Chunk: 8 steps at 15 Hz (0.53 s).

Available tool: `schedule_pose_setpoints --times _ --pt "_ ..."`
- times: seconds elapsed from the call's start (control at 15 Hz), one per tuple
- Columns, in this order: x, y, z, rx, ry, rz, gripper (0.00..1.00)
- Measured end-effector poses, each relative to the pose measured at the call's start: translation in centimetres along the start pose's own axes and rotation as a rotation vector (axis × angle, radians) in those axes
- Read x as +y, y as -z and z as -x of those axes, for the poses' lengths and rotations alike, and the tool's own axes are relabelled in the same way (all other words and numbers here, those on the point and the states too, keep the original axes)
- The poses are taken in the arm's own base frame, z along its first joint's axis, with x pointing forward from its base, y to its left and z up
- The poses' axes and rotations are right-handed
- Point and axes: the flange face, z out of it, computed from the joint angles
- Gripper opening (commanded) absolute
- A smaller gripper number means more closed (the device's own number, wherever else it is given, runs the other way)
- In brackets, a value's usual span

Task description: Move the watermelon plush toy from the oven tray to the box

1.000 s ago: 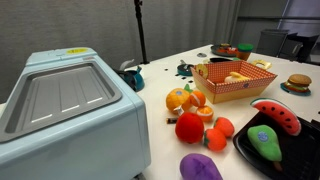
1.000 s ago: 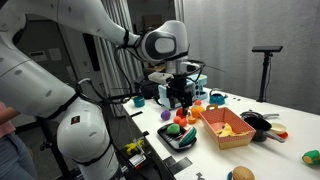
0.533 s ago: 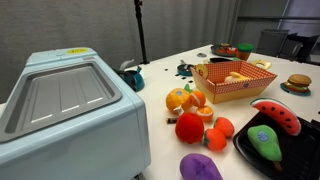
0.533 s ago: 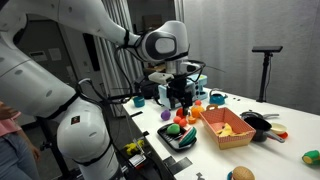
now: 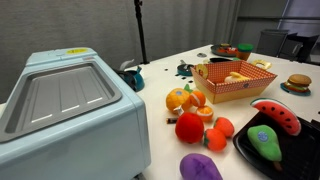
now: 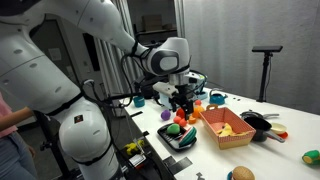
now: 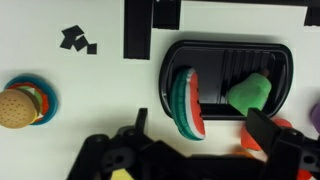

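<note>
I will lower my gripper over the wedge's middle (image 5: 278, 116) (image 7: 188, 105) to close across it, because the watermelon plush toy is below with its narrow width between my open fingers.
The watermelon plush toy (image 7: 186, 103) is a red wedge with a green rind. It lies at one end of the black oven tray (image 7: 228, 52) and overhangs its rim. It also shows in an exterior view (image 5: 277, 115), on the tray (image 5: 250, 152). The orange-and-cream box (image 5: 235, 82) stands beyond the fruit pile and shows in both exterior views (image 6: 228, 126). My gripper (image 7: 200, 126) is open and empty, above the tray, its two fingers apart on either side of the watermelon. It hangs over the tray (image 6: 181, 140) in an exterior view (image 6: 182, 103).
A green avocado-like plush (image 7: 249, 93) lies on the tray beside the watermelon. A round red plush (image 5: 189, 127), orange fruits (image 5: 186, 99) and a purple plush (image 5: 200, 167) sit between tray and appliance. A pale blue appliance (image 5: 65, 110) stands nearby. A burger toy (image 7: 15, 105) lies further along the table from the tray.
The arm's wrist has dropped lower and shifted slightly over the tray. The toys, tray and box have not moved.
</note>
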Motion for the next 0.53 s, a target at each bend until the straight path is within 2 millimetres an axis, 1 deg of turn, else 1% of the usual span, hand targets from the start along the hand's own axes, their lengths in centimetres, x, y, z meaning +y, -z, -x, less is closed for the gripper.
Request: schedule_pose_setpoints --times 0.27,0.4,0.53 --pt "-2.3 -4.5 -1.2 -0.009 0.069 -0.073 1.0" --pt "-2.8 -6.9 -1.6 -0.019 0.116 -0.074 1.0" --pt "-2.7 -9.4 -1.8 -0.035 0.152 -0.063 1.0"
